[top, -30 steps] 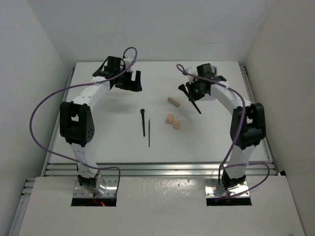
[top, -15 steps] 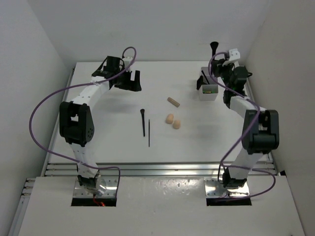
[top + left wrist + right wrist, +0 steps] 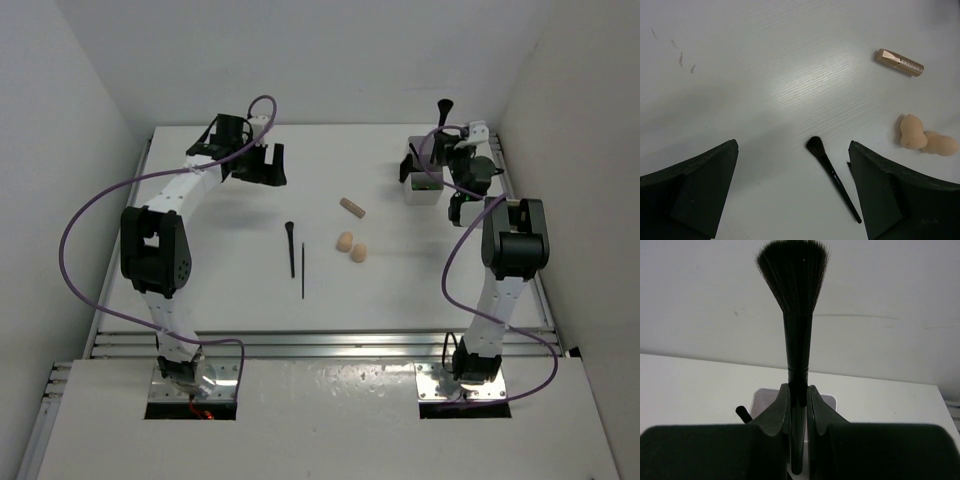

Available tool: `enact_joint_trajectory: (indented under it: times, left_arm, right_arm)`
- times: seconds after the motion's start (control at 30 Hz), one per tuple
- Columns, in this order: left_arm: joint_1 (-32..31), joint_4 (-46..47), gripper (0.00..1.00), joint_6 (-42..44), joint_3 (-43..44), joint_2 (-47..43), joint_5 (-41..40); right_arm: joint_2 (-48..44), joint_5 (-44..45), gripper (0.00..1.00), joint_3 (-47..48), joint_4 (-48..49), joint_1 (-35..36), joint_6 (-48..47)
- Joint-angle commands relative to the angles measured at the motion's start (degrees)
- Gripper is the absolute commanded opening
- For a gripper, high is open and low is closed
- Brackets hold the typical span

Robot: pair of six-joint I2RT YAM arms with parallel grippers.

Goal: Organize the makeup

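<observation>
My right gripper should next move down over the box's far section (image 3: 424, 149) (image 3: 765, 401) and let go of the brush, because the black brush's handle already points down beside the standing black stick.
My right gripper (image 3: 447, 150) is shut on a black makeup brush (image 3: 443, 108) and holds it upright, bristles up, just over the translucent white box (image 3: 420, 195) at the back right. In the right wrist view the fingers (image 3: 784, 402) clamp the brush's handle (image 3: 797, 340) above the box's rim (image 3: 760, 399). A black stick (image 3: 742, 414) stands in the box. On the table lie a tan cylinder (image 3: 351, 207), two beige sponges (image 3: 345, 241) (image 3: 359, 253), a black brush (image 3: 290, 248) and a thin pencil (image 3: 303, 270). My left gripper (image 3: 262, 165) is open and empty at the back left.
The left wrist view shows the black brush (image 3: 832, 176), the tan cylinder (image 3: 900, 62) and the sponges (image 3: 912, 132) ahead of the open gripper (image 3: 792, 147). White walls enclose the table; the right wall is close to the box.
My right arm has swung from the table's middle to the back right with the brush, turning it upright above the box. The left arm has not moved.
</observation>
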Motion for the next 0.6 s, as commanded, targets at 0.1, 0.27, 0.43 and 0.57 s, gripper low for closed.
enact_joint_trajectory:
  times: [0.1, 0.27, 0.43, 0.57]
  left_arm:
    - [0.6, -1.1, 0.99, -0.3, 3.1, 0.6, -0.2]
    - [0.1, -1.1, 0.99, -0.3, 3.6, 0.6, -0.2]
    - [0.1, -1.1, 0.99, -0.3, 3.6, 0.6, -0.2]
    - [0.1, -1.1, 0.99, -0.3, 3.6, 0.6, -0.2]
  right_arm:
    - [2.4, -2.4, 0.00, 0.1, 11.7, -0.8, 0.8]
    - [5.5, -3.4, 0.00, -1.2, 11.7, -0.9, 2.6]
    - [4.3, -3.5, 0.24, -4.4, 11.7, -0.8, 2.2]
    - [1.7, -3.1, 0.36, -6.1, 11.8, -0.9, 1.5]
